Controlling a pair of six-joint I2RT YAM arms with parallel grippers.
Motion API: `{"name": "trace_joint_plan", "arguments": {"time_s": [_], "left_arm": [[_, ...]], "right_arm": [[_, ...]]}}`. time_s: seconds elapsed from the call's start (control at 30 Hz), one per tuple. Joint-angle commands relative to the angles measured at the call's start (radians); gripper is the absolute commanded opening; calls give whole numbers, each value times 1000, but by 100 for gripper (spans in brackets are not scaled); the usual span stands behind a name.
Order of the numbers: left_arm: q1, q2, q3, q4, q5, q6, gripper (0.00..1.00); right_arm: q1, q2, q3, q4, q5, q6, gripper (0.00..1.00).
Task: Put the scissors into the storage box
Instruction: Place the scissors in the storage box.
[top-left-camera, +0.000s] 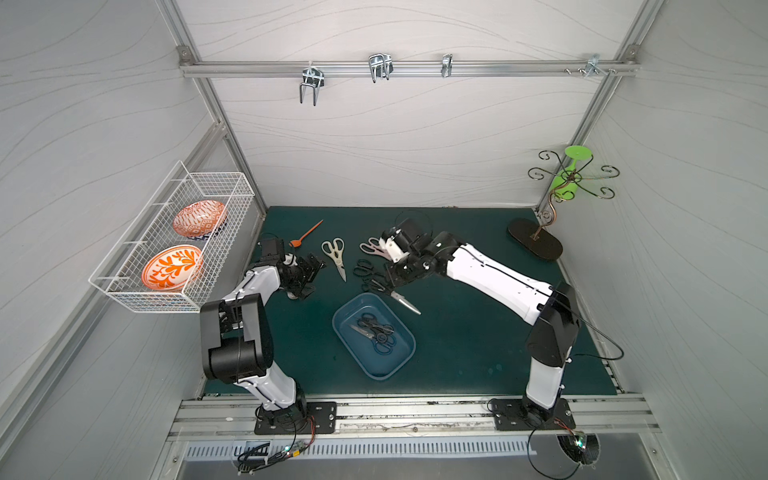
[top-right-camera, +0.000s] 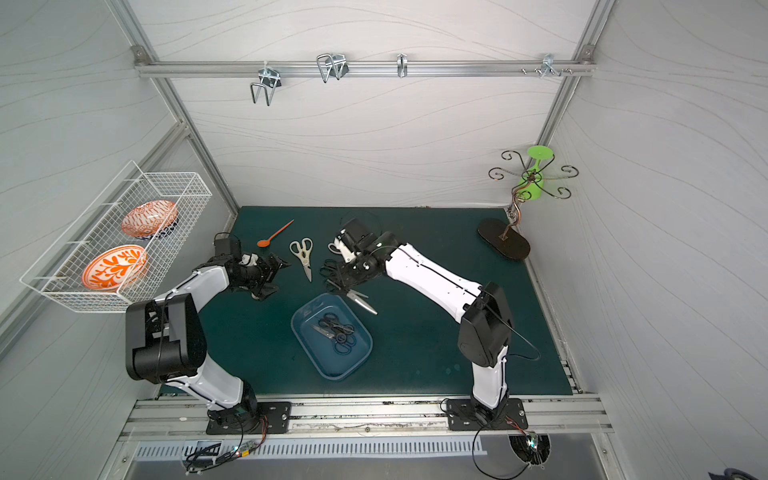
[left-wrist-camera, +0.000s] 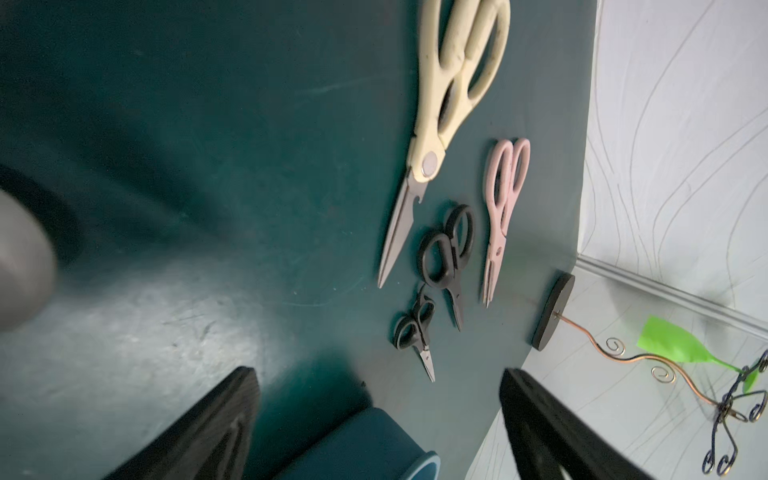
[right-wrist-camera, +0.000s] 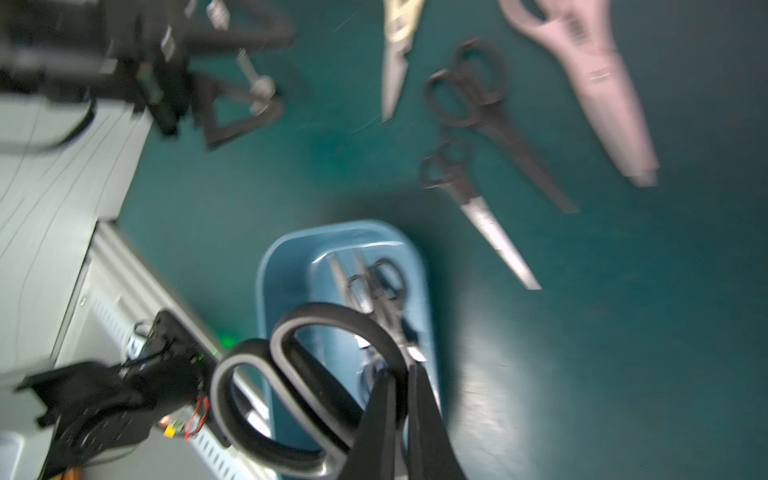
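The blades of the scissors are outside the box (top-left-camera: 347, 332), so the robot's right gripper should next move back and down and let go onto the scissors pile inside, which is below and back from it.
The blue storage box (top-left-camera: 347, 332) (top-right-camera: 305, 334) lies mid-mat with black-handled scissors (top-left-camera: 374, 330) (right-wrist-camera: 374, 286) inside. My right gripper (top-left-camera: 392, 286) (right-wrist-camera: 399, 374) is shut on a black, grey-lined scissors handle (right-wrist-camera: 291, 374) just above the box's far corner, and its blades (top-left-camera: 405, 302) stick out past the rim. On the mat beyond lie cream shears (top-left-camera: 334, 255) (left-wrist-camera: 449, 104), pink shears (top-left-camera: 371, 247) (left-wrist-camera: 503, 208) and two black pairs (left-wrist-camera: 446, 253) (left-wrist-camera: 413, 332). My left gripper (top-left-camera: 311, 274) (left-wrist-camera: 378, 374) is open and empty, left of the cream shears.
An orange spoon (top-left-camera: 307, 235) lies at the back left of the mat. A white wire basket (top-left-camera: 232, 183) with two bowls hangs on the left wall. A curly metal stand (top-left-camera: 536, 239) with a green glass (top-left-camera: 565, 183) occupies the back right corner.
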Motion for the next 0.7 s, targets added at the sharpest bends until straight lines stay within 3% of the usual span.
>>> {"name": "trace_joint_plan", "arguments": {"time_s": [0.0, 0.17, 0.4, 0.6, 0.67], "left_arm": [[51, -26, 11, -7, -32, -2, 95], [83, -21, 15, -7, -32, -3, 95], [88, -26, 14, -1, -32, -8, 95], [87, -20, 11, 4, -29, -12, 95], [88, -20, 12, 3, -28, -12, 95]], "right_arm": [[45, 25, -28, 91, 6, 75, 0], [107, 110, -24, 110, 26, 56, 0], [123, 187, -98, 150, 69, 22, 0], [138, 243, -60, 130, 86, -5, 0], [140, 252, -44, 114, 91, -7, 5]]}}
